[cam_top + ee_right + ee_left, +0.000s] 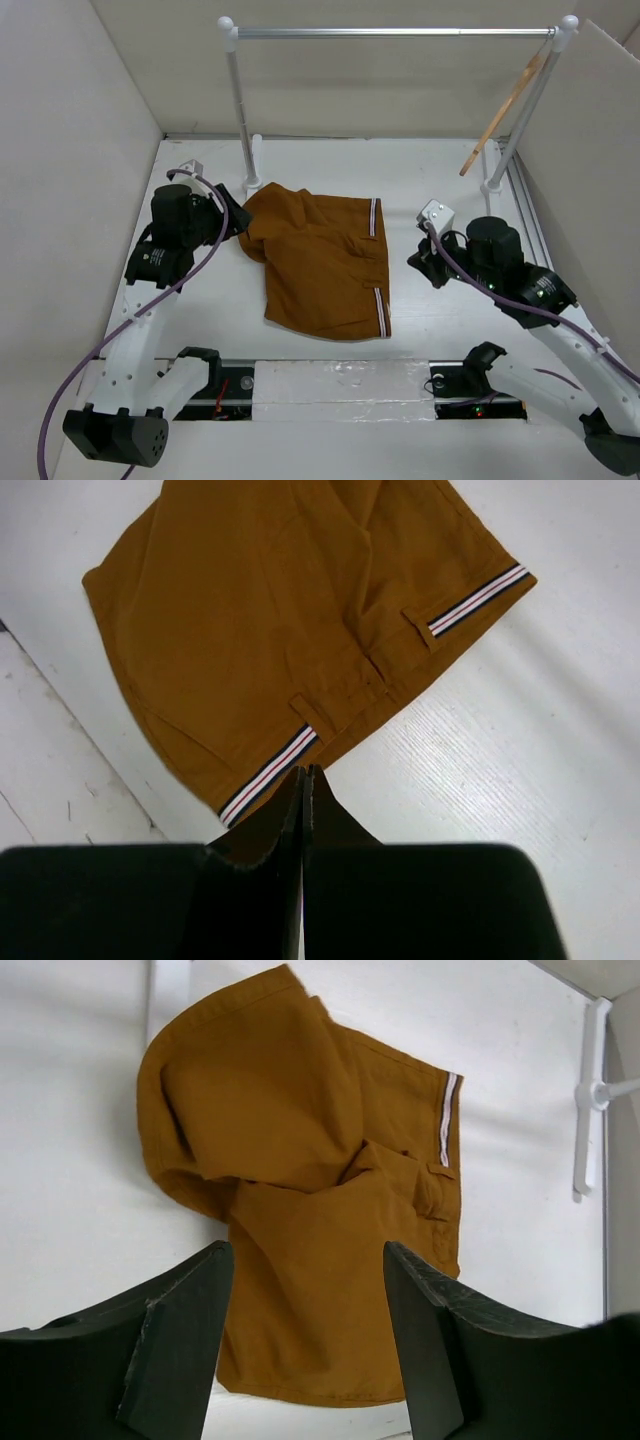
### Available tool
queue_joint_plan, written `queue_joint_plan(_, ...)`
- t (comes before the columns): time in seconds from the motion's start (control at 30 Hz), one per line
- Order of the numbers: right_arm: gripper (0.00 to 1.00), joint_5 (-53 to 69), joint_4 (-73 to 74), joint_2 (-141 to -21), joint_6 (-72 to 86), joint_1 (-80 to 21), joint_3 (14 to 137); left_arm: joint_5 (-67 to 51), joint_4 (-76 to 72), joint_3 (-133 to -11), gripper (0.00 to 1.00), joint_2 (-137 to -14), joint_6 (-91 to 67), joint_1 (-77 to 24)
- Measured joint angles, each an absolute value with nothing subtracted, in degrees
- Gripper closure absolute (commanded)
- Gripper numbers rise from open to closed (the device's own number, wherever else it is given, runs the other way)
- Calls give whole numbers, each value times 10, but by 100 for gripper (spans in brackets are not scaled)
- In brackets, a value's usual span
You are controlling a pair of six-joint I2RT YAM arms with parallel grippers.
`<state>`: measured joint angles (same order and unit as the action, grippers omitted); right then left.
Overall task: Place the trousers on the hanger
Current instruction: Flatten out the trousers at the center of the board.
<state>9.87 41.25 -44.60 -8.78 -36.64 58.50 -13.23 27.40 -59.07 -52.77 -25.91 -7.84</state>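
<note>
My right gripper's fingers are shut beside the trousers, so it should open them next and move back and down onto the near striped part of the trousers' waistband edge.
The rust-brown trousers [320, 260] lie folded on the white table, with striped trim along their right edge. They also show in the left wrist view [320, 1210] and the right wrist view [290, 620]. The wooden hanger [505, 115] hangs at the right end of the silver rail [400, 32]. My left gripper [235, 218] is part open at the trousers' left edge, above the cloth. My right gripper [418, 260] is shut and empty, just right of the striped trim [305, 780].
The rail stands on two white posts [240, 110] with bases on the table. Cardboard walls close in the left, back and right sides. A taped strip [340, 385] runs along the near edge between the arm bases.
</note>
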Motion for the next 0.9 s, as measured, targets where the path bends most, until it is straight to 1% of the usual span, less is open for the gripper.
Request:
queue_joint_plan(0.03,100,105,414,-443,-88,-364,578,-114,294,-591,47,-528,-267,-78)
queue_joint_plan(0.1,100,117,414,-437,-89,-359,568,-101,303,-591,49,-528,-269,-77)
queue_joint_plan(0.13,90,118,414,-434,-88,-357,563,-90,312,-591,52,-528,-272,-77)
queue_joint_plan(0.2,78,116,417,-433,-84,-356,548,-66,325,-588,54,-531,-280,-76)
queue_joint_plan(0.23,63,112,422,-434,-82,-356,539,-61,329,-584,55,-536,-284,-72)
queue_joint_plan(0.3,50,103,430,-438,-77,-356,521,-60,329,-557,55,-546,-291,-50)
queue_joint_plan(0.33,41,101,430,-441,-76,-356,509,-63,325,-535,54,-552,-295,-36)
queue_joint_plan(0.4,34,100,428,-453,-71,-356,479,-76,319,-480,52,-567,-307,-13)
queue_joint_plan(0.43,31,101,427,-459,-70,-355,465,-85,319,-450,48,-574,-315,-5)
queue_joint_plan(0.5,28,103,424,-475,-67,-354,439,-105,329,-407,45,-584,-326,-1)
queue_joint_plan(0.53,25,106,420,-483,-65,-352,426,-114,332,-395,41,-586,-333,-1)
queue_joint_plan(0.6,24,115,409,-498,-61,-351,405,-132,332,-386,35,-586,-344,-2)
queue_joint_plan(0.63,23,121,399,-504,-58,-349,395,-140,326,-384,34,-585,-350,-3)
queue_joint_plan(0.7,22,133,380,-515,-50,-349,376,-157,305,-370,34,-583,-364,-7)
queue_joint_plan(0.77,21,149,354,-525,-43,-349,356,-166,285,-346,31,-583,-383,-21)
queue_joint_plan(0.9,20,183,292,-553,-26,-349,314,-187,260,-307,32,-595,-412,-40)
